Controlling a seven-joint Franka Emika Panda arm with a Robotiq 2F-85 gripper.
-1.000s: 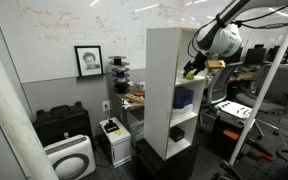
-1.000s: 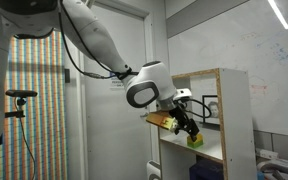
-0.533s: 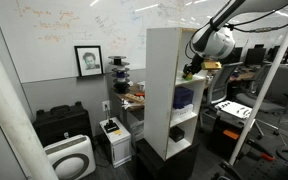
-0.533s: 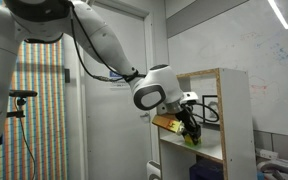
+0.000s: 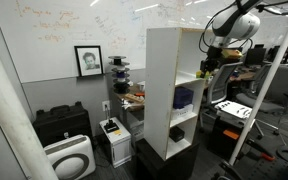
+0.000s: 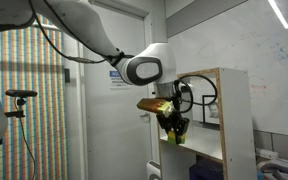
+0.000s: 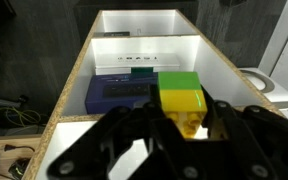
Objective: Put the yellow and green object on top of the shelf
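My gripper should go up above the white shelf's upper edge next. Then I should move over its top board [image 5: 184,28] and lower the object.
My gripper [image 7: 180,122] is shut on the yellow and green object [image 7: 181,96], a small block, green at the far end and yellow between the jaws. In both exterior views the gripper [image 5: 206,67] [image 6: 174,126] hangs just outside the open front of the tall white shelf [image 5: 167,60] [image 6: 236,110], level with its upper compartment. The object [image 5: 203,73] [image 6: 176,137] shows as a small yellow-green spot under the fingers. In the wrist view the shelf [image 7: 76,75] runs away from me with its compartments in line.
A dark blue-purple object [image 5: 184,97] [image 7: 122,95] lies in a middle compartment, and a white box [image 5: 177,131] sits lower down. A white pole [image 5: 269,95] stands close beside the arm. A door [image 6: 114,110] and a whiteboard wall [image 5: 74,30] are behind.
The jaws have closed on the yellow and green object. The gripper has drawn back out of the shelf's upper compartment with it and now hangs in front of the shelf.
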